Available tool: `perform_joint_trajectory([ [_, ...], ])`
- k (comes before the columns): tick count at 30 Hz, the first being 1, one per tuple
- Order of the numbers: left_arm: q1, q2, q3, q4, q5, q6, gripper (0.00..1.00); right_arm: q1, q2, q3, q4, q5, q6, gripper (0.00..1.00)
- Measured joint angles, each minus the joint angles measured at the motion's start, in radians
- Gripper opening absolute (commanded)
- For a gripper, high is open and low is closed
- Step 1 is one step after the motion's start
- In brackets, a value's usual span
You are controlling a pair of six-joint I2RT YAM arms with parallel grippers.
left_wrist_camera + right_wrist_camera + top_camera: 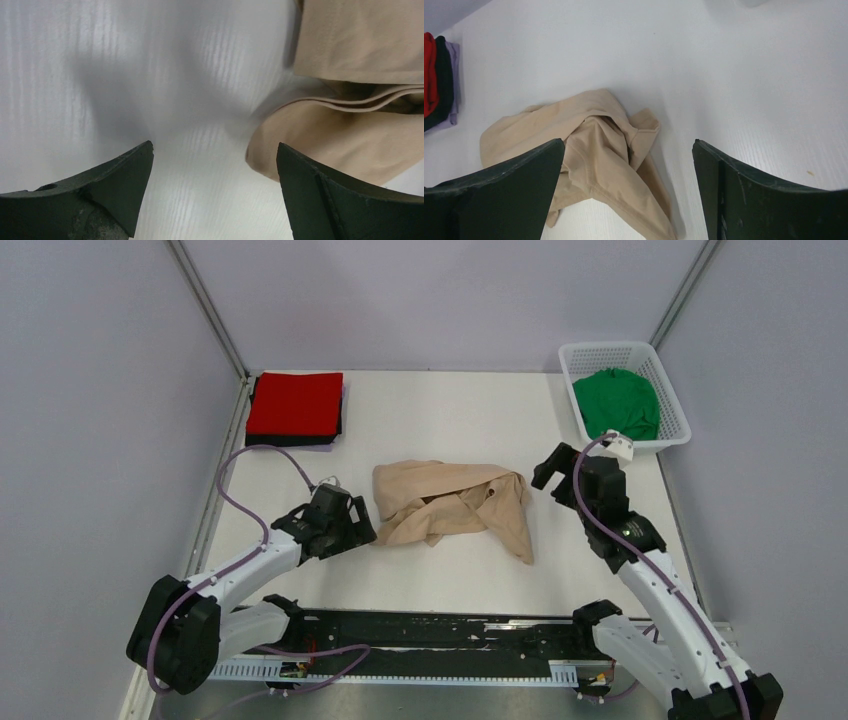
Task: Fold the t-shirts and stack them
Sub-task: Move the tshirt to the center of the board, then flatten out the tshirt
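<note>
My left gripper shifts toward the right in the top view next, where the beige shirt's small near corner (381, 540) (258, 154) lies beside it, since only one finger overlaps it.
A crumpled beige-tan t-shirt (452, 504) lies in the middle of the table; it also shows in the left wrist view (350, 110) and the right wrist view (594, 150). A folded red t-shirt (296, 403) lies on a folded black one (300, 439) at the back left. A green t-shirt (618, 403) is bunched in the white basket (580, 360). My left gripper (362, 526) is open and empty, low at the beige shirt's left edge. My right gripper (555, 476) is open and empty, above the table just right of the beige shirt.
The basket stands at the back right corner. The folded stack rests on a thin purple layer (453, 75) near the left wall. A black rail (420, 632) runs along the near edge between the arm bases.
</note>
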Motion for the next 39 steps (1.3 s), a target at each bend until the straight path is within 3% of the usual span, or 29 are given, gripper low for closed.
perform_joint_trajectory([
  [5,0.000,0.028,-0.006,0.119,0.102,0.003,0.91,0.000,-0.169,-0.141,-0.028,-0.017,0.093,1.00],
  [11,0.000,0.089,-0.029,0.250,0.228,0.003,0.82,0.000,-0.258,-0.251,-0.124,-0.046,0.207,1.00],
  [13,0.000,0.105,-0.047,0.316,0.264,0.000,0.71,0.000,-0.271,-0.280,-0.146,-0.061,0.245,1.00],
  [17,0.000,0.182,-0.075,0.455,0.341,-0.011,0.25,0.000,-0.267,-0.329,-0.167,-0.105,0.294,1.00],
  [18,0.000,0.203,-0.076,0.475,0.360,-0.022,0.07,0.000,-0.264,-0.340,-0.175,-0.114,0.304,1.00],
  [19,-0.001,0.227,-0.075,0.489,0.367,-0.018,0.02,0.000,-0.259,-0.349,-0.186,-0.123,0.314,1.00],
  [29,-0.001,0.256,-0.084,0.537,0.403,-0.026,0.00,0.000,-0.232,-0.402,-0.216,-0.205,0.390,0.92],
  [34,-0.001,0.135,-0.101,0.470,0.346,-0.015,0.00,0.000,-0.193,-0.452,-0.185,-0.285,0.415,0.88],
  [39,-0.001,0.009,-0.105,0.417,0.290,-0.003,0.00,-0.002,-0.127,-0.478,-0.032,-0.369,0.431,0.80],
])
